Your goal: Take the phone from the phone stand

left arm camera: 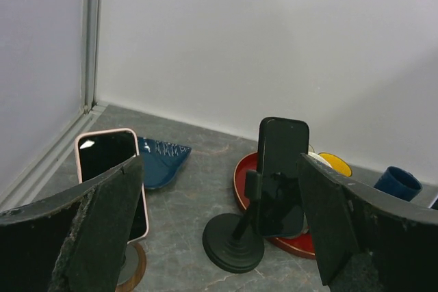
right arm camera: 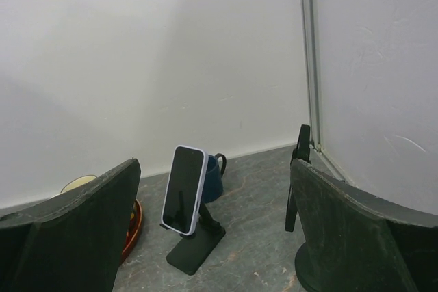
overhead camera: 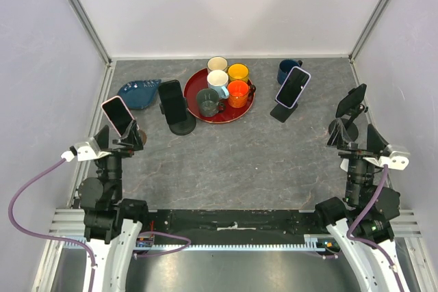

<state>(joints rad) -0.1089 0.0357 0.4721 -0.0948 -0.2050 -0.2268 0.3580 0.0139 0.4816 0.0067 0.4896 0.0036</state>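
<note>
The black phone's dish-side edge (overhead camera: 162,94) (left arm camera: 263,143) is outward of the left gripper and to its right in the top view, so the gripper will move outward next and turn onto that edge.
Several phones stand on stands. A pink-cased phone (overhead camera: 118,115) on a wooden-based stand is at the left, just beyond my left gripper (overhead camera: 127,140), and my left finger (left arm camera: 102,223) partly hides it (left arm camera: 106,162). A black phone (overhead camera: 172,100) on a round black stand (left arm camera: 233,243) is beside the tray. A lavender-cased phone (overhead camera: 293,87) leans on a flat black stand (right arm camera: 198,245). A black phone (overhead camera: 351,100) on a black stand is at the right, just beyond my right gripper (overhead camera: 347,143). Both grippers (left arm camera: 220,165) (right arm camera: 214,169) are open and empty.
A red tray (overhead camera: 195,107) at the back centre holds several cups. A blue dish (overhead camera: 139,92) lies at the back left and a dark blue mug (overhead camera: 287,68) stands behind the lavender phone. Grey walls close off the left, right and back.
</note>
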